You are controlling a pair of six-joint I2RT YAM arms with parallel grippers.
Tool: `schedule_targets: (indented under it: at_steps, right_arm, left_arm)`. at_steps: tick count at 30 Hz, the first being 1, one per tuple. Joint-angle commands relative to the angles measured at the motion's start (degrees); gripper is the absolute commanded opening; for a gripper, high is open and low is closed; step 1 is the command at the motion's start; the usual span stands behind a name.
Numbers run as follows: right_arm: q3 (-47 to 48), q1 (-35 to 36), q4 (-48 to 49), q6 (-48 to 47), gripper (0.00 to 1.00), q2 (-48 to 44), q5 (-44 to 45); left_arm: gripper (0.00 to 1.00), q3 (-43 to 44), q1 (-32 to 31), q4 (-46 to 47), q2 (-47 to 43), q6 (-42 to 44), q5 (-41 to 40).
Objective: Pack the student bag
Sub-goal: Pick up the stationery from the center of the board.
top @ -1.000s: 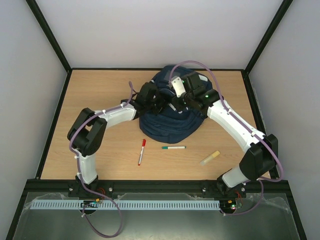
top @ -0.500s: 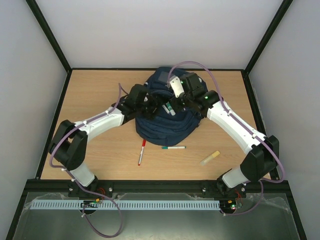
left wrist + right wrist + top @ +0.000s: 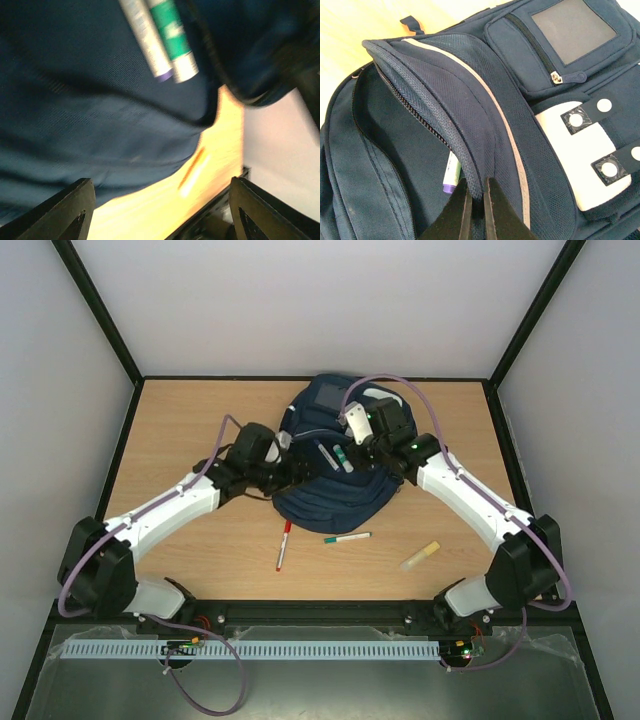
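My left gripper moves back and lower onto the white body of the red pen (image 3: 282, 549) next, since that pen lies below it, nearer my base.
The student bag (image 3: 335, 480) lies at the table's back centre, navy with white patches (image 3: 590, 150). My right gripper (image 3: 477, 197) is shut on the zip edge of its front flap (image 3: 470, 135) and holds that flap up, at the bag's right side (image 3: 363, 447). Two markers lie in the opened compartment: one purple-capped (image 3: 145, 42), one green-banded (image 3: 174, 40). The top view shows them side by side (image 3: 334, 455). My left gripper (image 3: 160, 212) stands open and empty over the bag's near-left edge (image 3: 291, 472), apart from the markers.
On the wooden table in front of the bag lie a red pen (image 3: 284, 544), a green-capped pen (image 3: 347, 536) and a yellowish stick (image 3: 420, 555). The left wrist view is blurred. Black frame rails edge the table.
My left gripper has opened, left a marker in the bag and drawn back to the left and nearer. The right gripper stays shut on the flap, barely moved.
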Motion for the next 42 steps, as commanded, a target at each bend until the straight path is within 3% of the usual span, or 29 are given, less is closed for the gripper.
schedule_targets:
  at_steps: [1,10,15,26,32,42]
  right_arm:
    - [-2.68,-0.97,3.9,0.62,0.01,-3.23,-1.06]
    - [-5.3,-0.92,4.84,1.56,0.01,-6.81,-3.45]
    - [-5.46,-1.0,4.79,1.76,0.01,-6.59,-4.64]
    - [-5.18,-0.94,4.46,1.08,0.01,-7.27,-3.26]
    - [-5.99,-0.98,4.98,0.95,0.01,-7.81,-2.7]
    - [-5.79,-0.92,5.22,1.24,0.01,-7.88,-2.85]
  left_arm:
    - [0.75,-3.39,0.4,-8.54,-5.65,10.21,-2.68]
    - [0.75,-3.48,0.49,-22.0,-4.95,19.17,-14.07]
    - [0.64,-3.56,0.3,-25.92,-2.49,20.49,-16.38]
    - [0.51,-5.19,-8.43,-27.52,-0.11,18.58,-21.74]
    - [0.5,-3.61,-14.16,-30.55,5.67,14.53,-29.45]
    - [0.47,-5.17,-17.41,-27.31,10.62,12.86,-28.21]
